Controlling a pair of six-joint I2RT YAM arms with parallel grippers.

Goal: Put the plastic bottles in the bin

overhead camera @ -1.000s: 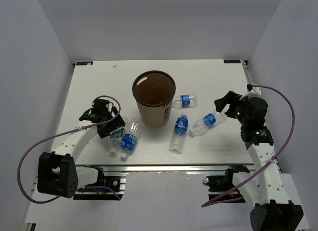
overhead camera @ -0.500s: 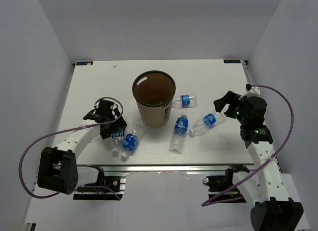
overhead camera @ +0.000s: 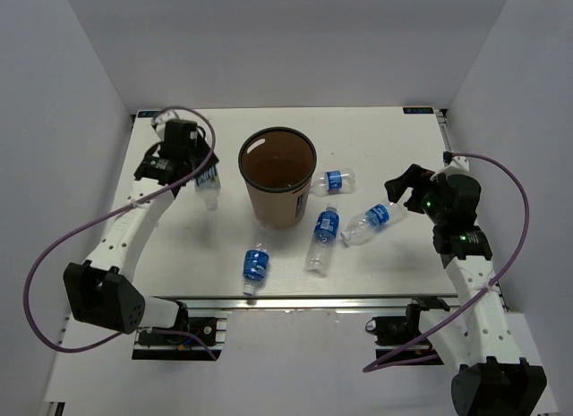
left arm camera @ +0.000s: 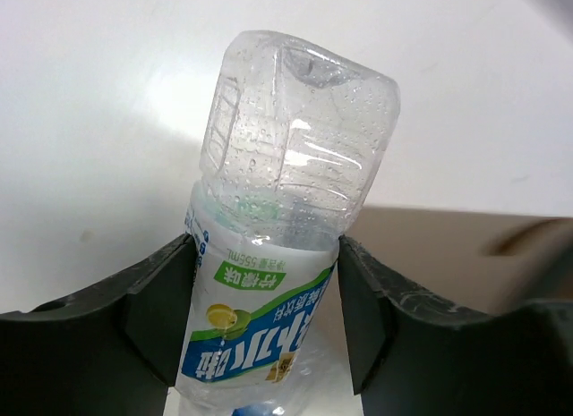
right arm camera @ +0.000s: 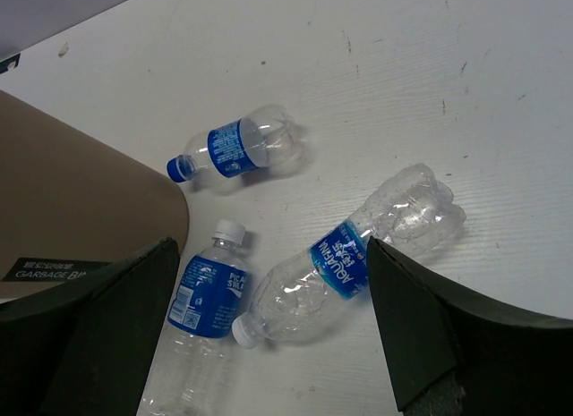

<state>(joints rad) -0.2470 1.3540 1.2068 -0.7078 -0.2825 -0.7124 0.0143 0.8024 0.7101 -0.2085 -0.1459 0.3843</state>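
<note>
The side of the bin stands beside the held bottle point(overhead camera: 209, 187), so the robot will raise its left gripper, carry the bottle across over the bin's opening point(overhead camera: 278, 160), and dip to open.
My left gripper point(overhead camera: 200, 168) is shut on the white-green labelled plastic bottle point(overhead camera: 209, 185), held in the air left of the bin point(overhead camera: 277, 176). In the left wrist view both fingers press the label band of this bottle point(left arm camera: 277, 210), its base pointing away, with the brown bin wall point(left arm camera: 448, 255) behind on the right. Three blue-labelled bottles lie right of the bin point(overhead camera: 333, 180) point(overhead camera: 324, 237) point(overhead camera: 374, 219), and a fourth point(overhead camera: 255, 266) lies near the front edge. My right gripper point(overhead camera: 401, 189) hangs open above the rightmost bottle point(right arm camera: 358, 255), touching nothing.
The bin stands upright mid-table with its mouth open; its wall point(right arm camera: 72, 192) fills the left of the right wrist view. Two more bottles point(right arm camera: 235, 148) point(right arm camera: 201, 318) lie beside it there. Grey walls enclose the white table point(overhead camera: 394, 139) on three sides.
The left gripper shut on the white-green bottle and carried it up and back to beside the bin's left. The blue bottle beside it shifted toward the front edge. The right arm stayed still.
</note>
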